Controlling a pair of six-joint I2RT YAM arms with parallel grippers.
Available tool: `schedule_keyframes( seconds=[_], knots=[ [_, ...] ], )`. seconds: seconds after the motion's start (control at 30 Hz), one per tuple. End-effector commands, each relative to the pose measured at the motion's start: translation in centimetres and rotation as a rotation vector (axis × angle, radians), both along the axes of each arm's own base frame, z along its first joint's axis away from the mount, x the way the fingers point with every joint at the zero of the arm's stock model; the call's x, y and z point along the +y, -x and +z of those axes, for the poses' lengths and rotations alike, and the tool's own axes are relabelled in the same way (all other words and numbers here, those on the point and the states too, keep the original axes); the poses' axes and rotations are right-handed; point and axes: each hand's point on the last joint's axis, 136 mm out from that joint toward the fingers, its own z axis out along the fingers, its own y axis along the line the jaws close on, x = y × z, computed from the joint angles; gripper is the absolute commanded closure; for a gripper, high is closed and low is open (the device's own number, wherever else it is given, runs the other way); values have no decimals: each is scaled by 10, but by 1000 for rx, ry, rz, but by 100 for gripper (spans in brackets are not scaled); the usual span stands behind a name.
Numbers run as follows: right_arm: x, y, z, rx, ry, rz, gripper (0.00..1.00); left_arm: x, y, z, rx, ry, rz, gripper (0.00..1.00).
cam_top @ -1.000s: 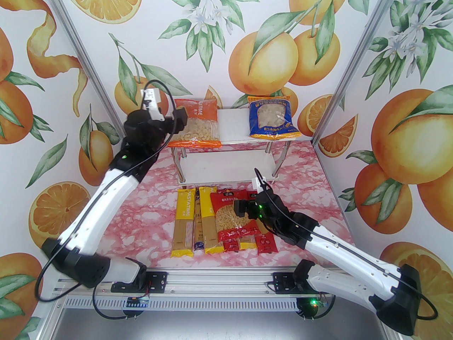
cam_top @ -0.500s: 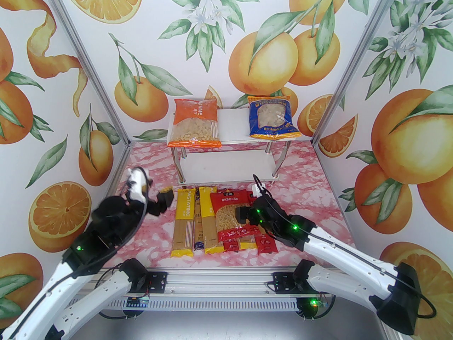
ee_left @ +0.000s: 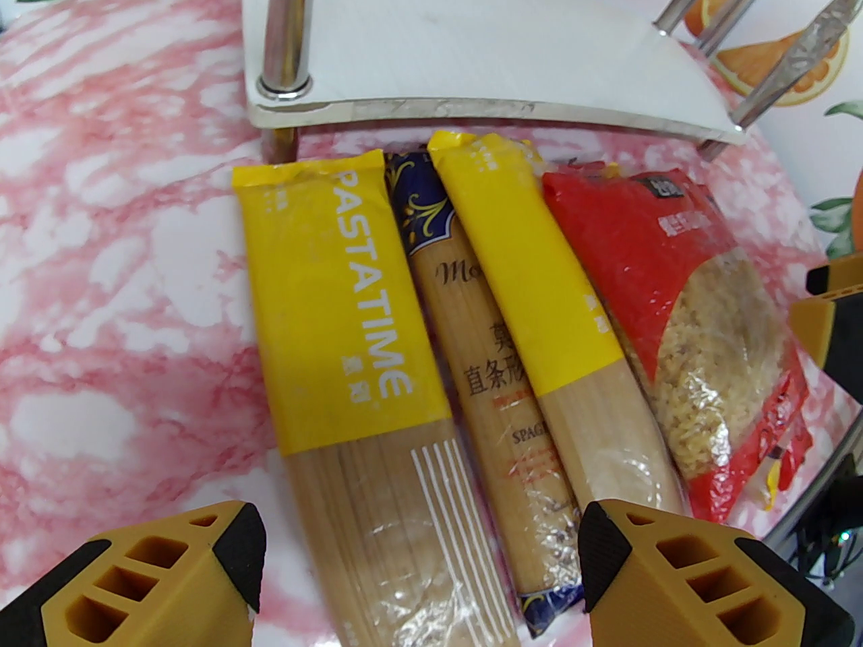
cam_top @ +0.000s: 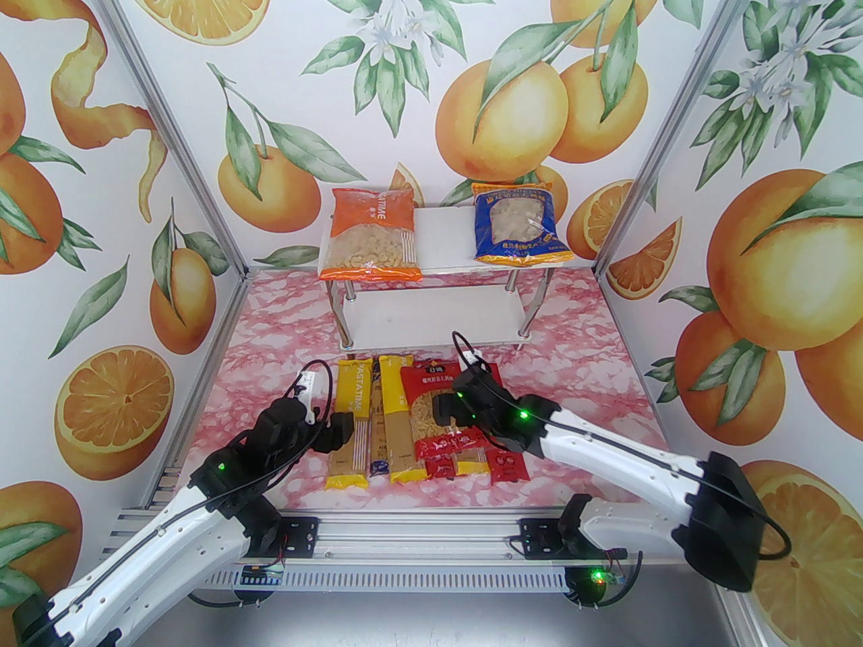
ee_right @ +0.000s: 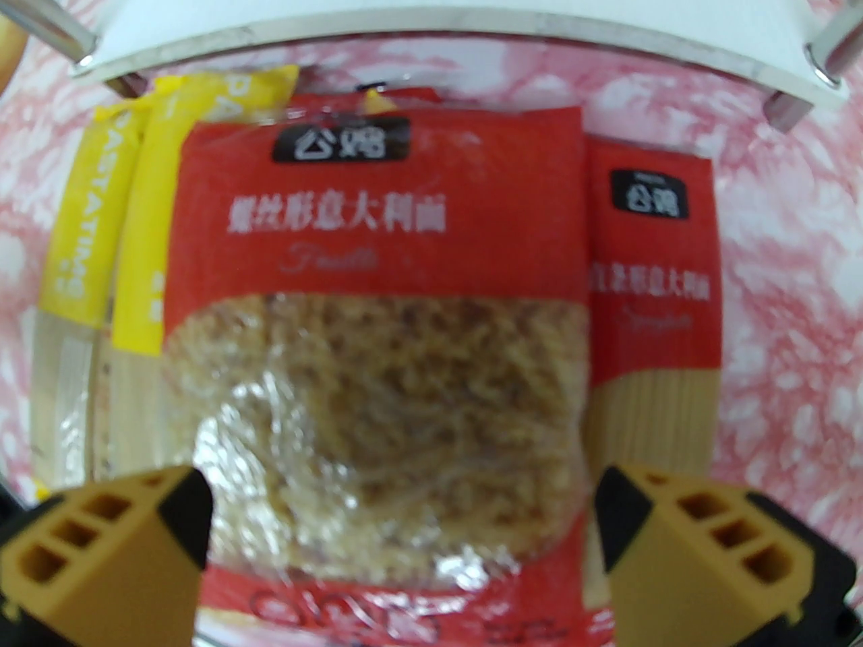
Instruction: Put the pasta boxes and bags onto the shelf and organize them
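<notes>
I will lower my right gripper to the red bag's clear window next, because the red bag [ee_right: 377, 334] lies uncovered on the packs.
On the shelf's [cam_top: 441, 216] top board lie the orange bag [cam_top: 369, 236] at left and the blue bag [cam_top: 519, 223] at right. In front of the shelf the spaghetti packs lie side by side: a yellow PASTATIME pack [ee_left: 350, 307], the dark blue pack [ee_left: 472, 361], a second yellow pack [ee_left: 539, 307] and red packs [ee_right: 650, 294]. The red bag [ee_right: 377, 334] rests on top of them. My left gripper [ee_left: 418, 563] is open, straddling the near ends of the leftmost packs. Over the red bag's window my right gripper [ee_right: 404, 536] stands open.
The shelf's lower board [cam_top: 431, 317] is bare, its chrome legs [ee_left: 283, 38] just behind the packs' far ends. Pink marble tabletop [cam_top: 270, 361] lies free to the left and right of the packs. Patterned walls close in the sides and back.
My left arm has swung back from the orange bag on the top board down to the yellow packs at the front. My right gripper has shifted left over the red bag.
</notes>
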Motion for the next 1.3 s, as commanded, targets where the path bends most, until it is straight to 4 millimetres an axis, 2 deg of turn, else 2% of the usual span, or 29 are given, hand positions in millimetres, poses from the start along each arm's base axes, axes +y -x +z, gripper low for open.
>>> schedule_keyframes(
  seconds=[0.0,0.23,0.4,0.63,0.87,1.27],
  knots=[
    [7,-4,0,13,4,-13,0,-11,-7,18,-52,57,-16,16],
    [15,-10,-13,55,55,-4,0,-12,-10,22,-70,52,-21,14],
    [14,-15,-21,66,104,-13,0,-11,-11,26,-82,53,-20,13],
    [17,-15,-46,118,152,-3,0,-9,-11,25,-83,55,-10,13],
    [19,-6,-68,190,177,26,1,-6,-11,24,-83,53,2,13],
    [9,19,-86,291,202,77,42,0,-10,23,-84,67,24,13]
  ],
)
